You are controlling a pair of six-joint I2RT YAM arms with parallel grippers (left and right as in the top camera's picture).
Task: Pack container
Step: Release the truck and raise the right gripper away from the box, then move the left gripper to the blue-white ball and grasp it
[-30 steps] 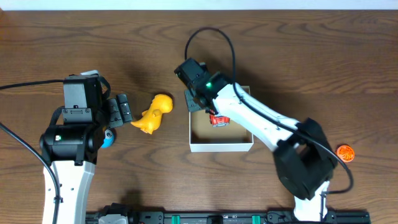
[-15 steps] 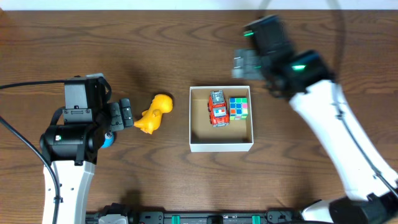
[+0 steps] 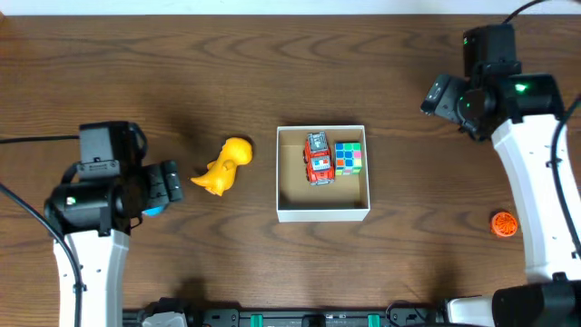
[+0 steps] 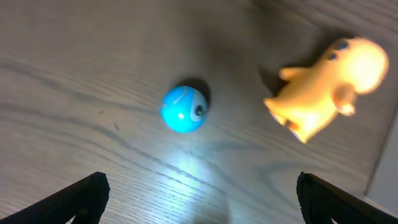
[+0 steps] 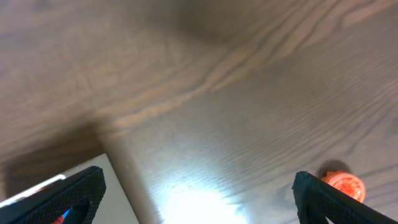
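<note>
I need to lower my left gripper onto the small blue ball [image 3: 157,208] next, open fingers on either side of it, as it still lies on bare wood outside the container [image 3: 322,214].
The container [image 3: 322,214], a shallow white-walled box with a tan floor, sits mid-table. Inside it a red toy truck [image 3: 317,157] lies beside a multicoloured cube [image 3: 349,157]. Left of the box lies a yellow animal figure [image 3: 225,164] [image 4: 326,87]. A small blue ball [image 3: 157,208] [image 4: 184,109] rests by my left gripper [image 3: 172,182] [image 4: 202,202], which hovers open and empty over bare wood. My right gripper [image 3: 438,95] [image 5: 199,199] hangs open and empty at the back right, with the box's white corner [image 5: 118,196] well off to its left.
An orange disc, like a citrus slice [image 3: 504,223] [image 5: 341,182], lies near the right front of the wooden table, beside the right arm's white link [image 3: 536,191]. A black rail runs along the front edge [image 3: 309,318].
My right arm has swung from over the box to the back right. Its jaws have opened and the red truck now lies inside. My left arm has shifted slightly left.
</note>
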